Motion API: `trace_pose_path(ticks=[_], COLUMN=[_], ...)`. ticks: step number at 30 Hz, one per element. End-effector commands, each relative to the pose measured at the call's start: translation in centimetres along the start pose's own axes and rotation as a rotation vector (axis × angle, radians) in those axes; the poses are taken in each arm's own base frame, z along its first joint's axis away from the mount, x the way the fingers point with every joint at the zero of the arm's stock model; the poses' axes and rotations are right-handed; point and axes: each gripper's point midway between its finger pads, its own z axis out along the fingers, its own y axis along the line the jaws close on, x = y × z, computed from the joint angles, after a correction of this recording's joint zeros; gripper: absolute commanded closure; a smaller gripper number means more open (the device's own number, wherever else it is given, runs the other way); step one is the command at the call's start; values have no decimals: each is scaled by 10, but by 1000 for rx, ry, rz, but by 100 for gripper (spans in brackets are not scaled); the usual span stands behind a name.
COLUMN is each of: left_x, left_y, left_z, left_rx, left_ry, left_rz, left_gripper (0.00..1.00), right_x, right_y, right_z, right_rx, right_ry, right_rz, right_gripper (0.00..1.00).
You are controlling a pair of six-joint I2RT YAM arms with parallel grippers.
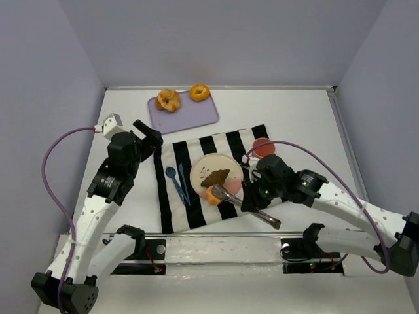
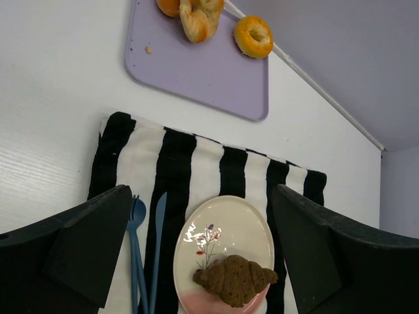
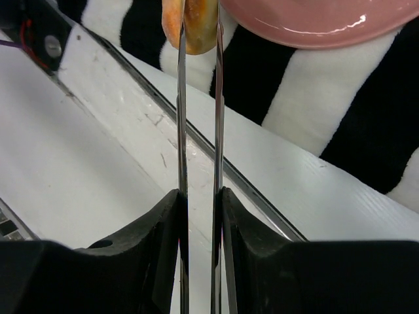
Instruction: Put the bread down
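Note:
I will next move my right gripper outward, toward the croissant at the plate's middle (image 1: 217, 177), to release the bread from the tongs, because the pinched bread is at the plate's near edge.
A brown croissant (image 1: 216, 176) lies on the cream and pink plate (image 1: 208, 163) on the striped cloth (image 1: 171, 216). My right gripper (image 1: 254, 197) is shut on metal tongs (image 1: 230, 195), whose tips pinch an orange piece of bread (image 1: 213, 196) at the plate's near edge. In the right wrist view the tongs (image 3: 181, 131) run up from my gripper (image 3: 200, 196) to the bread (image 3: 196, 26) beside the plate's pink rim (image 3: 314, 29). My left gripper (image 1: 150, 139) is open and empty, above the cloth's far left corner; its view shows croissant (image 2: 234, 280) and plate (image 2: 226, 222).
A purple board (image 1: 193, 114) at the back holds a pastry (image 1: 168, 100), with a glazed donut (image 1: 200, 92) beside it. A blue fork and knife (image 1: 177, 185) lie left of the plate. A small red bowl (image 1: 264, 147) sits at the cloth's right.

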Motion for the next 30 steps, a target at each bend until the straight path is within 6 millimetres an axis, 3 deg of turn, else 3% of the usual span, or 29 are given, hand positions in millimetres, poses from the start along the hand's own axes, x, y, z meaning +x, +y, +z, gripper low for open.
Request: trace_pose_path(ticks=[1, 15, 19, 21, 30], left_x=[-5, -7, -7, -7, -8], left_y=[0, 2, 2, 2, 1], left_z=[2, 0, 1, 0, -1], left_rx=[-2, -5, -7, -6, 0], left_ry=[-24, -37, -33, -34, -39], left_rz=[0, -5, -2, -4, -7], left_gripper=[1, 1, 1, 1, 1], right_x=[-7, -45, -50, -52, -42], right_y=[-11, -60, -61, -62, -46], right_z=[12, 29, 28, 26, 34], right_rx=[68, 386, 402, 411, 301], right_ry=[25, -64, -83, -97, -46], right_rz=[-31, 35, 46, 47, 31], right_gripper=[93, 93, 93, 91, 66])
